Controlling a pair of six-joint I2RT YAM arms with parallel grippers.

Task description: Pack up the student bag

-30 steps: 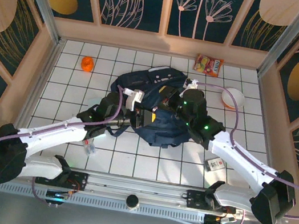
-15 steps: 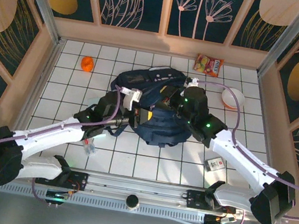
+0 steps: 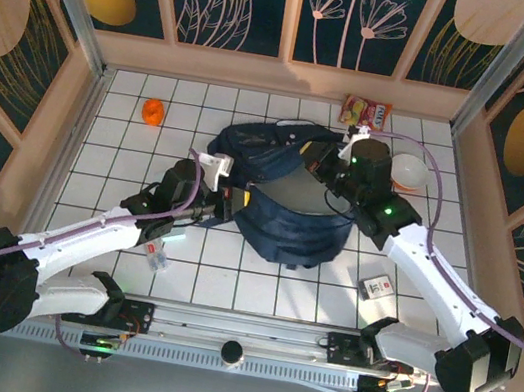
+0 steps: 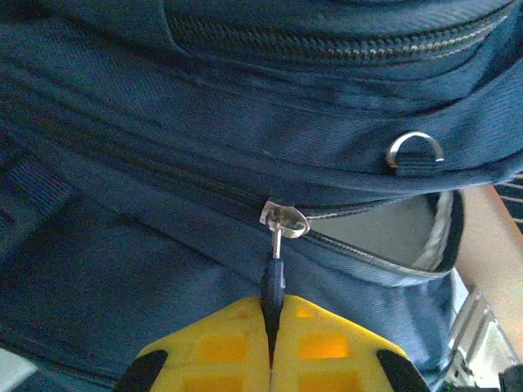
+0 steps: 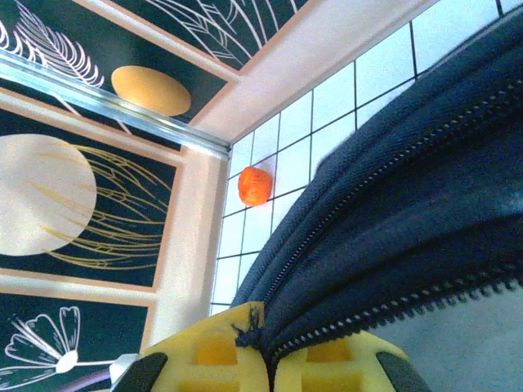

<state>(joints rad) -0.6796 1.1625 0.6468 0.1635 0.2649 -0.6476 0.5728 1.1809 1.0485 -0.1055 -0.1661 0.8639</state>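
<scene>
I need to pull the dark zipper pull (image 4: 273, 282) outward next with my left gripper, along the still-closed part of the zip (image 4: 163, 167), to make the bag's opening wider, and then let go.
The student bag (image 3: 288, 233), navy blue, lies mid-table with its main zip partly apart and grey lining (image 3: 299, 194) showing. My left gripper (image 3: 231, 202) is at the bag's left side. In the left wrist view its yellow fingers (image 4: 327, 347) are shut on the dark zipper pull (image 4: 273, 282), which hangs from the silver slider (image 4: 283, 220). My right gripper (image 3: 322, 166) is at the bag's far right rim. In the right wrist view it (image 5: 265, 341) is shut on the bag's fabric edge (image 5: 384, 245) beside the zipper teeth.
An orange ball (image 3: 154, 112) lies at the back left and appears again as the orange ball (image 5: 254, 186). A snack packet (image 3: 366, 113) and a white bowl (image 3: 411, 170) sit at the back right. A small card box (image 3: 379, 288) lies front right, a small item (image 3: 157, 259) front left.
My left gripper has shut on the zipper pull and drawn back to the left. My right gripper has moved back and right with the bag's rim, and the opening has widened.
</scene>
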